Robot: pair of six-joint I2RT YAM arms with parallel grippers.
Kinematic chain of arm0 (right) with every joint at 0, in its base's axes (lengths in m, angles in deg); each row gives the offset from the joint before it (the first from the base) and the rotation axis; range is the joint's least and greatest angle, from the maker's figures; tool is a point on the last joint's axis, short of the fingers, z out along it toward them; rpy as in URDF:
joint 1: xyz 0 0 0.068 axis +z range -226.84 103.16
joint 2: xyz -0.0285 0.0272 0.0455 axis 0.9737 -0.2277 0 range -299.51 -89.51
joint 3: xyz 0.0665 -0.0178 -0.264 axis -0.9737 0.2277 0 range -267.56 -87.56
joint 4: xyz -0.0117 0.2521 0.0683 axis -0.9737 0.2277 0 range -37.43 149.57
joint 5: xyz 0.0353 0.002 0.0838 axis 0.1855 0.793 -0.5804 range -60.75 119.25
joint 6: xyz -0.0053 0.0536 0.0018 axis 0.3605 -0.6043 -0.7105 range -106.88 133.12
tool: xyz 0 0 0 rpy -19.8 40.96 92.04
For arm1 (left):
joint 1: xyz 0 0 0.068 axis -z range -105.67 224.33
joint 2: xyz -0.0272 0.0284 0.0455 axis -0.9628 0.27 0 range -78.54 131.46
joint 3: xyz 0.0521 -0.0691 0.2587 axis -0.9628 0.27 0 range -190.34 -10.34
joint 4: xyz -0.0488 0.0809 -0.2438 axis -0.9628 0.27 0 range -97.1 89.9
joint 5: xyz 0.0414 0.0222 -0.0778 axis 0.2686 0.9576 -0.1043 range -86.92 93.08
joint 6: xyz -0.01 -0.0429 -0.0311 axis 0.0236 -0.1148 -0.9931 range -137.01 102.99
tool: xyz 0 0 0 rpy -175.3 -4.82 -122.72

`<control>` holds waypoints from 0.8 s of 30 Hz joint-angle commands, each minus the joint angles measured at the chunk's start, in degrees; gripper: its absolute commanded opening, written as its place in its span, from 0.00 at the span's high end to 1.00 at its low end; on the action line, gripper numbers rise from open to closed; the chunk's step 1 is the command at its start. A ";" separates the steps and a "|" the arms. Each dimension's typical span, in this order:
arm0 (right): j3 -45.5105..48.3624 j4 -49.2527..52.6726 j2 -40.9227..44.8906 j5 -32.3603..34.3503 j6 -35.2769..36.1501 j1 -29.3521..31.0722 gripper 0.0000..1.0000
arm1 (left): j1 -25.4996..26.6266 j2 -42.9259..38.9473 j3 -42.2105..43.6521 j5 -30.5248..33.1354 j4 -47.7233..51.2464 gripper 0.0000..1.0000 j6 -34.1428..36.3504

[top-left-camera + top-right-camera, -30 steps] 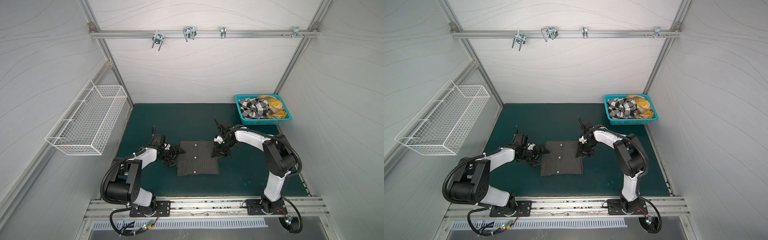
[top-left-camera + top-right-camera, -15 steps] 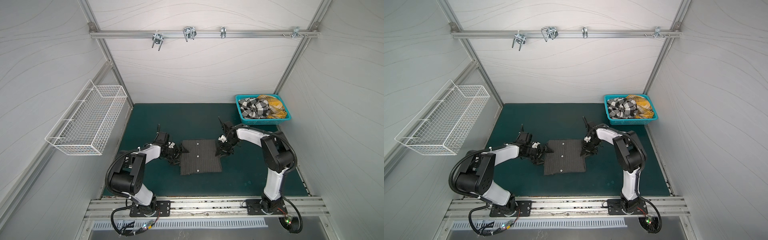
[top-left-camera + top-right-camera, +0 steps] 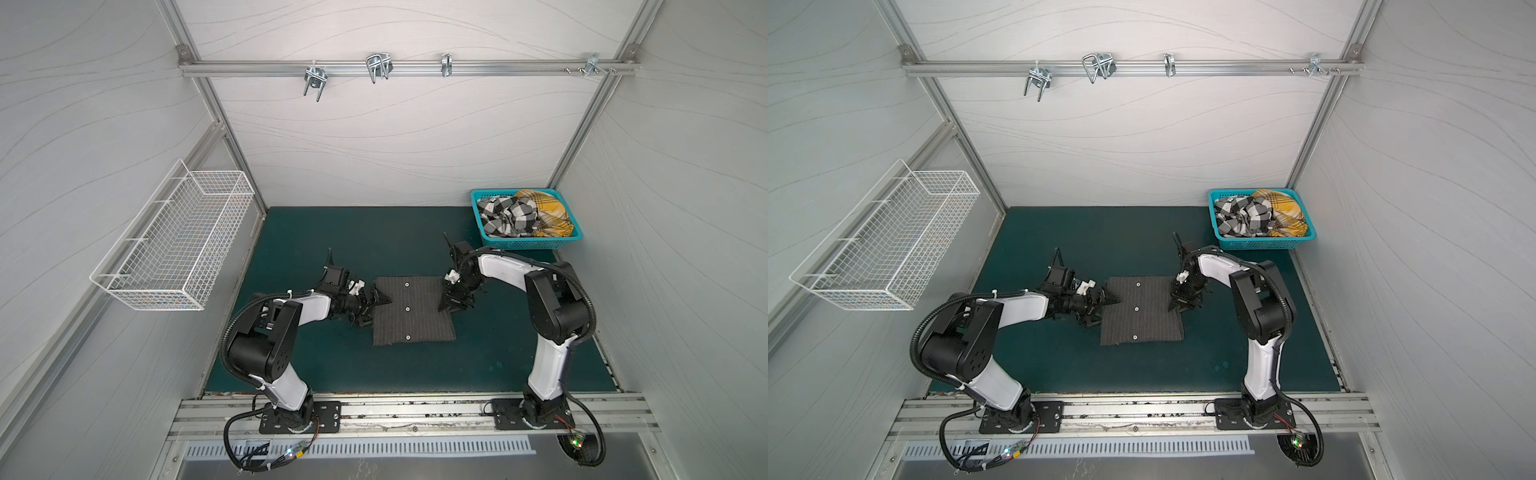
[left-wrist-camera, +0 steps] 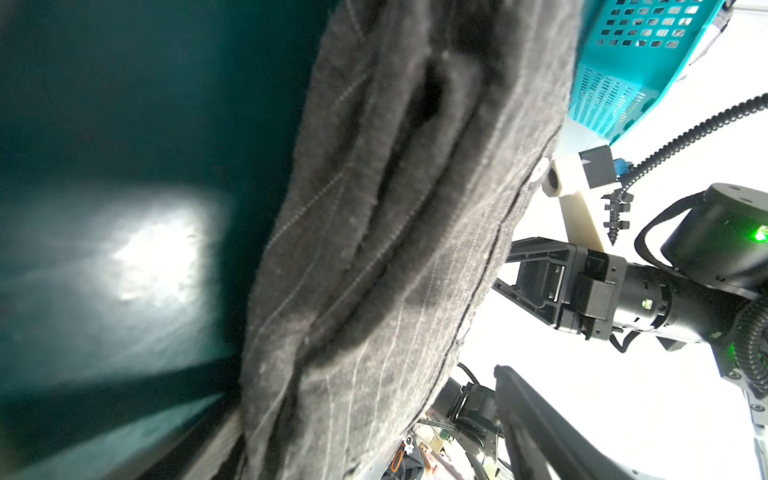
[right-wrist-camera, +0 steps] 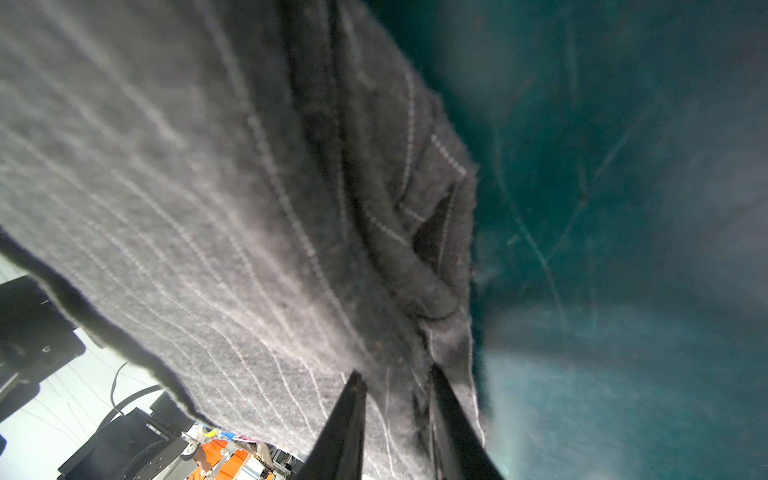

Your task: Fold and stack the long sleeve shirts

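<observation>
Next, my left gripper slides toward the middle white button and closes on the shirt's folded edge (image 3: 376, 313) (image 4: 308, 408). That edge already lies between its spread fingers, hence this move.
A dark charcoal pinstriped shirt (image 3: 409, 309) lies folded into a rectangle on the green mat, three white buttons up, seen in both top views (image 3: 1140, 309). My left gripper (image 3: 378, 312) is open at its left edge, with the folded edge between its spread fingers; one finger (image 4: 540, 436) shows in the left wrist view. My right gripper (image 3: 446, 309) is at the right edge, and in the right wrist view it (image 5: 395, 374) is shut on the shirt's folded layers. The black-and-white check shirt (image 3: 507, 216) and the mustard plaid shirt (image 3: 548, 212) lie crumpled in the teal basket.
The teal basket (image 3: 486, 239) stands at the mat's back right corner, close behind my right arm. A white wire basket (image 3: 178, 241) hangs on the left wall. A rail with metal hooks (image 3: 376, 68) crosses the back wall.
The folded charcoal shirt has slid right and slightly toward the back, with my right gripper at its edge. My left gripper followed it right.
</observation>
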State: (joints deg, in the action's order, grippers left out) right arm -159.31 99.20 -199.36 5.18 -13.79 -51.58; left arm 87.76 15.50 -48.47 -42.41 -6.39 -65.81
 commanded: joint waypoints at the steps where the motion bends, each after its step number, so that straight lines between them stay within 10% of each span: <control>1: -0.63 2.10 -1.07 0.85 1.16 -0.80 0.72 | -1.71 4.91 2.12 17.74 14.80 0.13 3.78; 24: -1.95 -1.83 -6.17 -2.50 0.30 -0.27 0.73 | 4.67 15.21 -4.30 9.24 4.46 0.25 3.93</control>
State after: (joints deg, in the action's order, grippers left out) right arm -161.03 99.55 -202.94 1.94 -13.47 -52.24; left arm 90.39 24.31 -56.45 -47.44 -1.56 -63.71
